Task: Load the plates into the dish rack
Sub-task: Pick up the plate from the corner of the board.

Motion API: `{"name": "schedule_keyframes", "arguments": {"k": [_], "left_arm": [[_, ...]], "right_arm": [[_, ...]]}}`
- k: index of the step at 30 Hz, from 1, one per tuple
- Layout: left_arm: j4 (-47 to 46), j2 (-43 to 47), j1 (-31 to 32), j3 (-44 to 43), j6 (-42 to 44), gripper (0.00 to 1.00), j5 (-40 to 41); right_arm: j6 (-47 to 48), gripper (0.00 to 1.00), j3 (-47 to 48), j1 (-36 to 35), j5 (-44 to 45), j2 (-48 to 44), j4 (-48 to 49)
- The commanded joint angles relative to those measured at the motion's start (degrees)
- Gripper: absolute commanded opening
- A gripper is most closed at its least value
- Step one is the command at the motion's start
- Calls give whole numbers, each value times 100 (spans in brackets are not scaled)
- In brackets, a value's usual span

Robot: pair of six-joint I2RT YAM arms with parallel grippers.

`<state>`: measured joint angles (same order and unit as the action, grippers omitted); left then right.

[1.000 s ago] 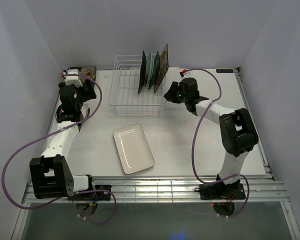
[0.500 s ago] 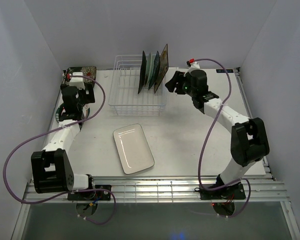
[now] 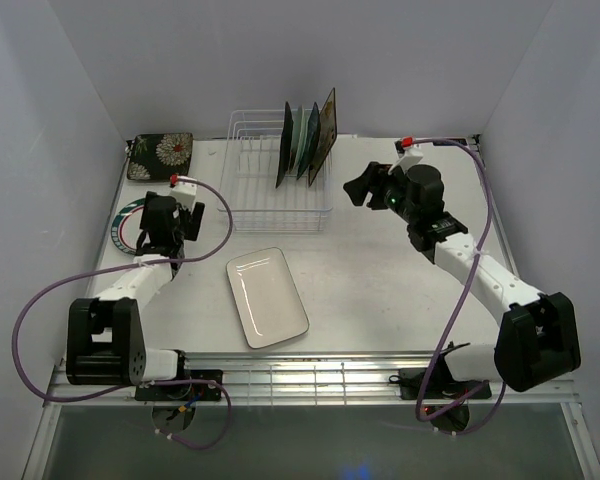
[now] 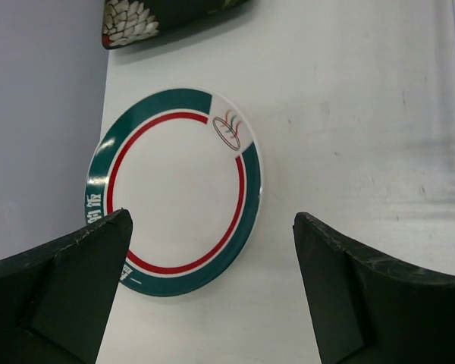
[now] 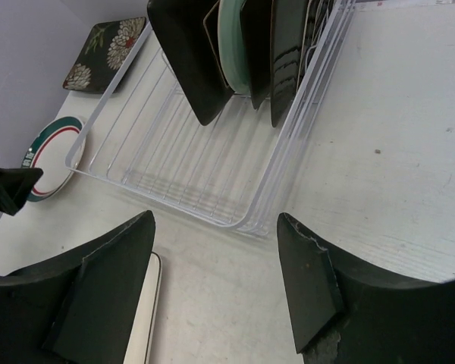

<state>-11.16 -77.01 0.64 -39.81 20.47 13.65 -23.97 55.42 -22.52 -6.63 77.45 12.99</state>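
I will move my left gripper down with a tilt until its open fingers are on both sides of the round plate's rim on the rack side, because that rim is below my gripper.
Several plates [image 3: 305, 142] stand upright in the right end of the white wire dish rack [image 3: 270, 200]; the right wrist view shows a dark one [image 5: 188, 53] and a mint-green one [image 5: 233, 42] among them. A white rectangular plate [image 3: 267, 297] lies flat in front of the rack. A round white green-rimmed plate [image 4: 174, 182] lies at the left edge, with my left gripper [image 4: 212, 221] open just above its near side. A dark floral square plate [image 3: 160, 155] lies in the back left corner. My right gripper [image 3: 360, 190] hangs open and empty to the right of the rack.
The left part of the rack [image 5: 174, 152] holds no plates. Walls close the table on the left, back and right. The left arm's purple cable [image 3: 40, 310] loops over the table's left side.
My right gripper has let go of the last plate in the rack, opened, and drawn back to the right. My left arm has come forward from the back corner to the round plate.
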Motion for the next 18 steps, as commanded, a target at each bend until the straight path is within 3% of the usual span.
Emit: {"name": "schedule_keyframes", "arguments": {"k": [1, 11, 18], "left_arm": [[-27, 231, 304, 351, 738, 98, 217], [-264, 178, 419, 940, 1406, 98, 419], [-1125, -295, 419, 1291, 2092, 98, 647]], "right_arm": [[85, 72, -189, 2, -40, -502, 125], [120, 73, -523, -6, -40, -889, 63], [112, 73, -681, 2, -75, -960, 98]]}}
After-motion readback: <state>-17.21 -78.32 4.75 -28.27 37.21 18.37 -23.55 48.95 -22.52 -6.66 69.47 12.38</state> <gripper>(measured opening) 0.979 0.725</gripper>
